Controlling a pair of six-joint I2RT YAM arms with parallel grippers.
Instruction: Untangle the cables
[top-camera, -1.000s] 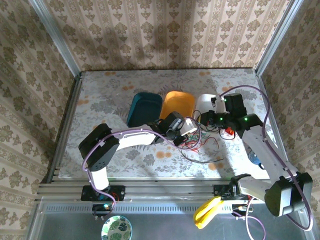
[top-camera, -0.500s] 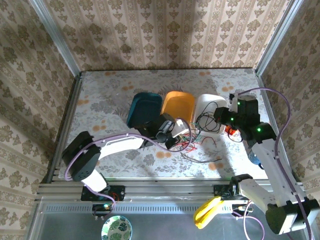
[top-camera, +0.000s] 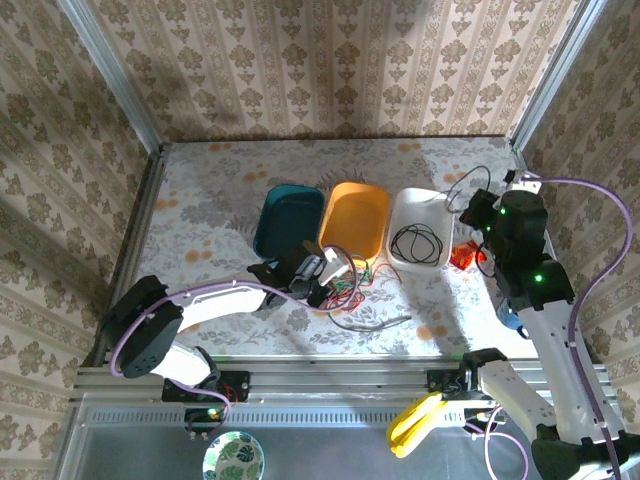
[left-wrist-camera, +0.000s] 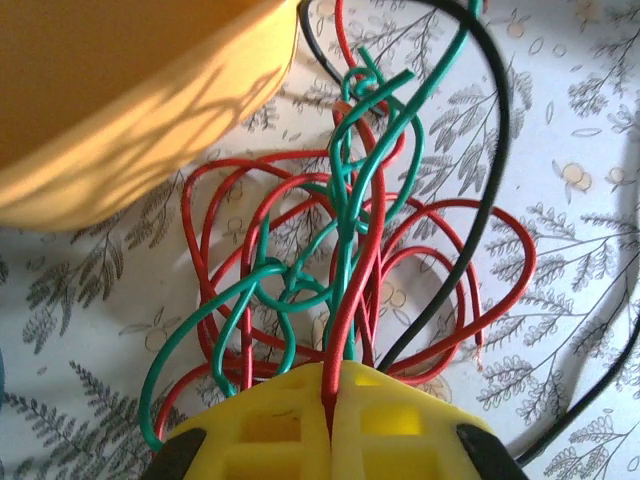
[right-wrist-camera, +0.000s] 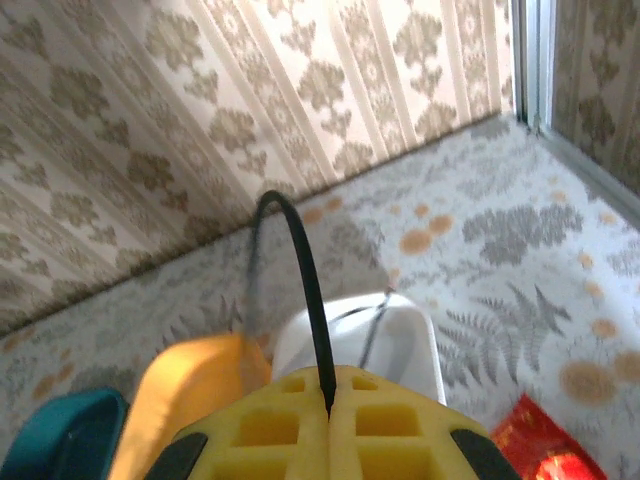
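Note:
I will move my right gripper down over the white bin (top-camera: 433, 205) (right-wrist-camera: 395, 345) below it and let go of the black cable onto the black coil, because the coil has the same colour as the cable.
The cables are a knot of red and green wires (left-wrist-camera: 340, 250) on the table in front of the orange bin (top-camera: 355, 215). My left gripper (left-wrist-camera: 335, 385) is shut on a red cable (left-wrist-camera: 365, 270) of that knot, and it shows low over the table (top-camera: 333, 270) in the top view. A black cable (left-wrist-camera: 495, 150) runs past the knot. My right gripper (right-wrist-camera: 328, 398) is shut on a black cable (right-wrist-camera: 305, 270) and sits raised at the right (top-camera: 478, 207). A black coil (top-camera: 418, 243) lies in the white bin (top-camera: 433, 205).
A teal bin (top-camera: 288, 218), the orange bin (right-wrist-camera: 200, 380) and the white bin (right-wrist-camera: 400, 330) stand in a row mid-table. A red packet (top-camera: 462, 257) lies right of the white bin. A loose dark cable (top-camera: 372, 322) trails on the table near the front.
My left gripper has drawn back to the left with the red and green knot. My right gripper has moved up and right with the black cable, whose coil now lies in the white bin.

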